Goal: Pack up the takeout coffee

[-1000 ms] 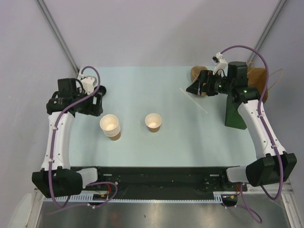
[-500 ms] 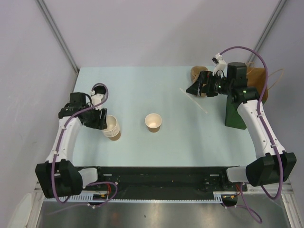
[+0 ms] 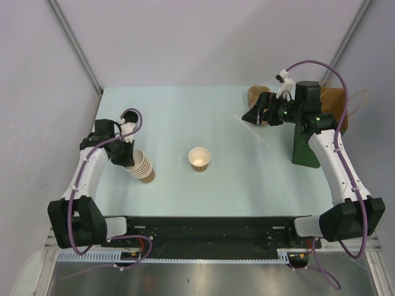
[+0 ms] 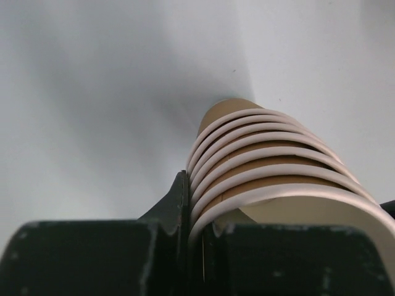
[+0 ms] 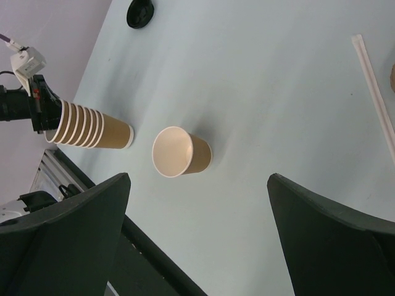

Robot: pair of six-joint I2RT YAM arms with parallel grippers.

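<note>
The tabletop beside the black lid (image 5: 141, 12) lies outward of the left gripper, to the left in the top view, so the left gripper will carry the stack of cups there, clear of the single cup, and let go.
A stack of lidless brown paper cups (image 3: 141, 168) leans over at the left of the table. My left gripper (image 3: 129, 158) is shut on the rim of its top cup, one finger inside and one outside (image 4: 197, 213); the rims (image 4: 271, 154) fill that view. A single open-topped brown cup (image 3: 199, 158) stands mid-table, also in the right wrist view (image 5: 182, 151). A round black lid (image 5: 141, 12) lies apart at the far left. The takeout coffee as a lidded cup is out of view. My right gripper (image 3: 253, 115) hangs open at the back right, nothing between its fingers (image 5: 199, 185).
A paper bag (image 3: 336, 105) sits at the back right corner behind the right arm, brown inside and dark green outside. A white wrapped straw (image 3: 251, 130) lies near the right gripper. The black rail (image 3: 210, 225) runs along the near edge.
My left gripper came down to the cup stack, closed on its top rim, and the stack now tilts. The right arm has not moved.
</note>
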